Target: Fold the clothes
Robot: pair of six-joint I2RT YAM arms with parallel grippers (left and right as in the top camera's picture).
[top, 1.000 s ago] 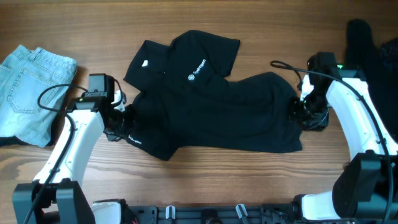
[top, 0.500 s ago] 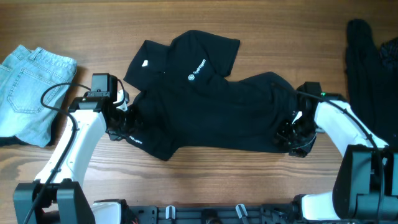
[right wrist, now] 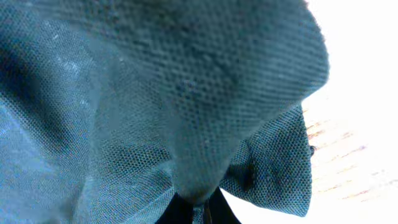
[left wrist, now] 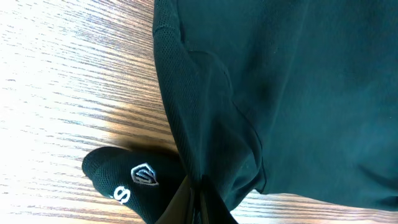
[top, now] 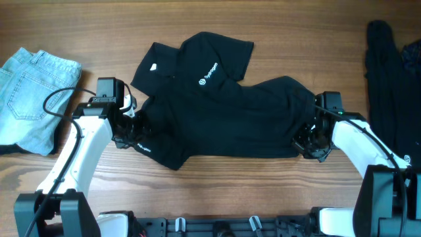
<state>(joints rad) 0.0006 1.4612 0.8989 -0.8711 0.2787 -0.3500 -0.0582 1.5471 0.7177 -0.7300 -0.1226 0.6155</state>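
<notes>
The left gripper rises outward over the shirt's white-patched corner [top: 153, 69] next, as that corner lies outward of it. The shirt's edge will slip out of its closed fingers, since my right gripper holds the shirt too and will pull it away to the right.
A black short-sleeved shirt [top: 223, 115] with a small white logo lies spread and rumpled across the middle of the wooden table. My left gripper [top: 129, 135] is shut on its left edge, and a fold with white lettering [left wrist: 134, 177] bunches beside the pinched fabric [left wrist: 211, 155]. My right gripper [top: 309, 139] is shut on the shirt's right hem; black mesh cloth [right wrist: 186, 106] fills the right wrist view, gathered between the jaws. A second black garment [top: 395, 72] lies at the far right edge.
Light blue jeans [top: 33, 95] lie folded at the far left. The arm bases and a black rail [top: 217, 227] run along the table's front edge. Bare wood [top: 223, 191] shows in front of the shirt.
My right gripper moved down and inward along the shirt's right hem and shut on the fabric. The left gripper stayed shut on the left edge.
</notes>
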